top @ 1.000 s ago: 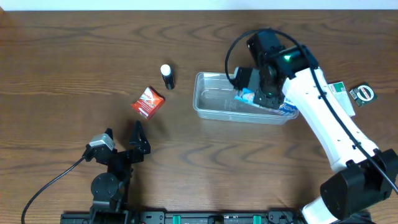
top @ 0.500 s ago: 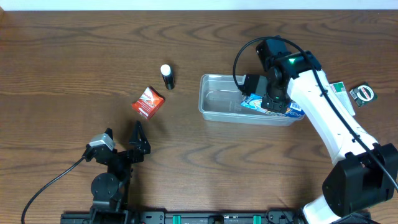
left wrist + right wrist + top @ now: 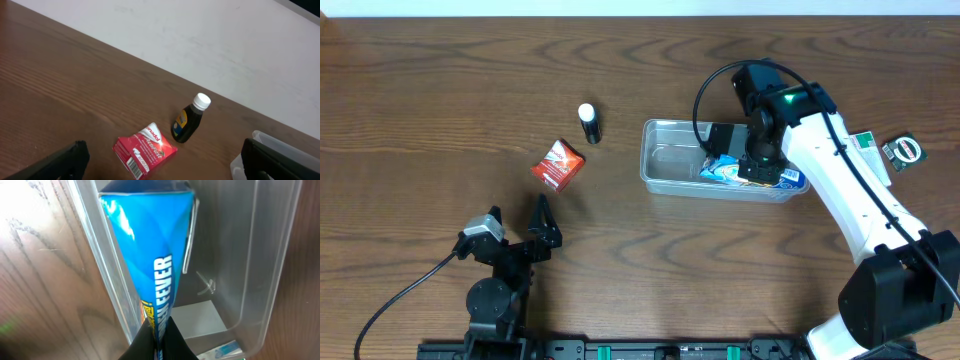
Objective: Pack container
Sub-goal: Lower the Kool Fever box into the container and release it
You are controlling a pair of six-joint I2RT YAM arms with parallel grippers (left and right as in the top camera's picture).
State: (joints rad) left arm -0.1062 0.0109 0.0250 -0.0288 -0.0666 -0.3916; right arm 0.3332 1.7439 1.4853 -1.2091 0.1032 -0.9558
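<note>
The tub's bottom lies below my right gripper, so next it should move down beside the tub's near side [image 3: 728, 190] [image 3: 111, 275] and let go of the blue packet already hanging inside.
The container [image 3: 665, 165] is a clear plastic tub right of the table's middle; its wall [image 3: 260, 265] fills the right wrist view, and a corner [image 3: 260, 139] shows in the left wrist view. My right gripper [image 3: 748, 170] [image 3: 159, 330] is shut on a blue packet [image 3: 723, 171] [image 3: 150, 245], which hangs into the tub by its near wall. My left gripper [image 3: 517, 220] [image 3: 167, 169] stands open and holds nothing, well above the table at the front left. A red box [image 3: 558, 164] [image 3: 145, 149] lies just ahead of it.
A small dark bottle with a white cap [image 3: 589, 123] [image 3: 189, 120] lies behind the red box. A flat white thing lies in the tub. A green and white box [image 3: 868, 150] and a round green thing [image 3: 904, 150] lie at the far right.
My right gripper has moved a little to the right with the blue packet, and the tub has slid slightly right with it. The left arm has stayed still.
</note>
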